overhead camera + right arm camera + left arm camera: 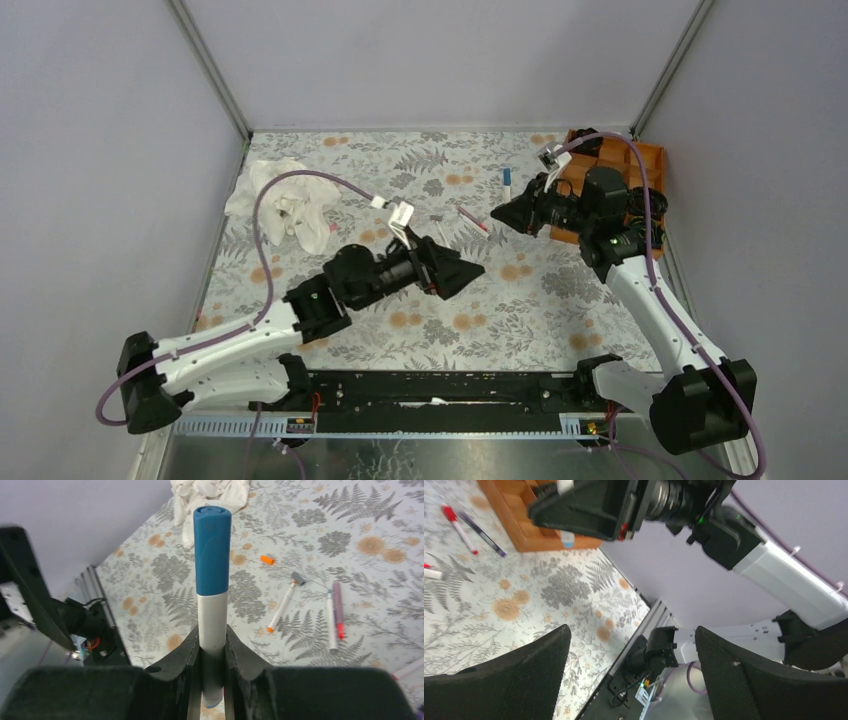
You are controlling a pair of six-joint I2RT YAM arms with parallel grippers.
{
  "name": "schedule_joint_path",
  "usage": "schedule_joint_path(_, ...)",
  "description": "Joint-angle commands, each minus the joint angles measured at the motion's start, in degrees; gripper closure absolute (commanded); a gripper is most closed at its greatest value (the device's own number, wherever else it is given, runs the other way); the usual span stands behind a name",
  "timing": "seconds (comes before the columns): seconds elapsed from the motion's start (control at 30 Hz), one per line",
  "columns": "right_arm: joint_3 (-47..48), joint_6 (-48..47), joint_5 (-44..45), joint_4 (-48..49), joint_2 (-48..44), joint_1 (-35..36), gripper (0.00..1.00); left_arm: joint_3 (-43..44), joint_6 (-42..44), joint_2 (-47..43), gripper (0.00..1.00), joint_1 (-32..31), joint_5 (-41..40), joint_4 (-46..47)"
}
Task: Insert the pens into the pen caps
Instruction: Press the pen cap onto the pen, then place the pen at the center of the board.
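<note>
My right gripper moves down to the table beside the tray next, between the red-capped and dark pens, since the white pen already wears its blue cap [212,550].
My right gripper [212,636] is shut on a white pen [212,615] with a blue cap [212,550] on its upper end, held upright above the floral table; both show in the top view [500,215], the pen [507,183] sticking up. My left gripper [631,630] is open and empty, raised at mid-table [470,270], facing the right arm. On the table lie an orange cap [267,559], a white pen with a grey cap and orange tip [283,605], a white pen [330,622] and a purple pen [338,609]. A pinkish pen [472,218] lies between the grippers.
An orange wooden tray [640,160] stands at the far right behind the right arm. A crumpled white cloth [285,200] lies at the far left. A red-capped white pen [458,527] and a dark pen [484,535] lie near the tray. Grey walls close in the table.
</note>
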Motion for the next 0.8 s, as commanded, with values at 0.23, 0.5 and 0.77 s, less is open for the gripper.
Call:
schedule_joint_path(0.23, -0.2, -21.0, 20.7, -11.2, 7.1, -1.9, 0.94, 1.6, 17.3, -3.6, 0.01, 15.4, 3.4, -16.5)
schedule_joint_path(0.5, 6.9, -21.8, 34.8, -14.6, 27.4, -4.4, 0.87, 12.3, 30.6, 4.6, 0.01, 27.4, 11.9, -30.4)
schedule_joint_path(0.77, 19.9, -18.6, 34.9, -20.8, 42.1, -7.3, 0.78, 3.1, 34.9, -2.7, 0.01, 27.6, 5.6, -27.5)
